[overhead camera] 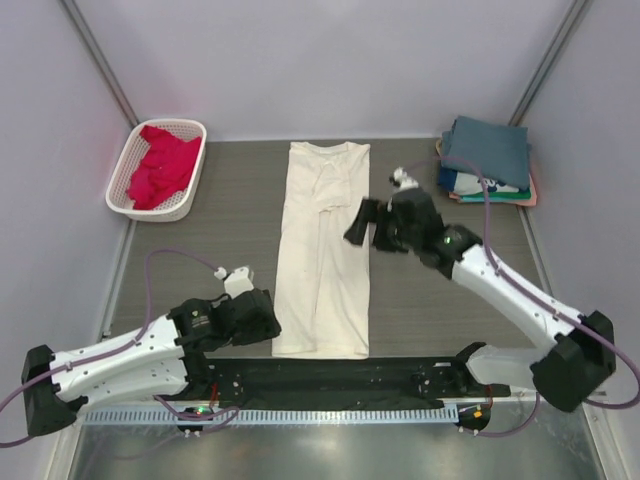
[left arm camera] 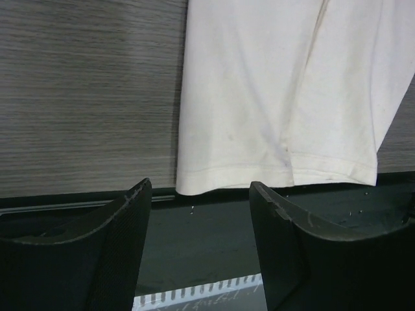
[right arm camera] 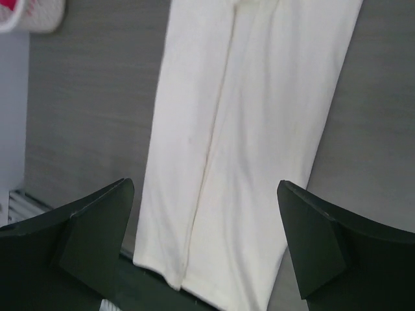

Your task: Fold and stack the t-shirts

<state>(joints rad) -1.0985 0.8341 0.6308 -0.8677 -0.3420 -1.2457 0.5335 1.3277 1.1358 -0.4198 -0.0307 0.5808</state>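
Observation:
I will bring my right gripper back and down from the cream t-shirt's middle onto the hem's corner on the stack's side (overhead camera: 364, 354) (right arm camera: 260, 303), since my left gripper is already by the other corner.
The large cream t-shirt (overhead camera: 324, 250) lies on the table folded lengthwise into a long strip, collar at the far end, hem at the near edge. It shows in the left wrist view (left arm camera: 279, 97) and the right wrist view (right arm camera: 246, 149). My left gripper (overhead camera: 262, 318) is open and empty, just left of the hem's near-left corner. My right gripper (overhead camera: 362, 222) is open and empty, raised over the strip's right edge near its middle. A crimson-pink shirt (overhead camera: 160, 166) is bundled in the basket. A stack of folded shirts (overhead camera: 487, 158), slate-blue on top, sits at the far right.
The white lattice basket (overhead camera: 190, 198) stands at the far left; its corner shows in the right wrist view (right arm camera: 39, 16). A black mounting rail (overhead camera: 330, 385) runs along the near table edge. Grey walls close in the table's sides and back.

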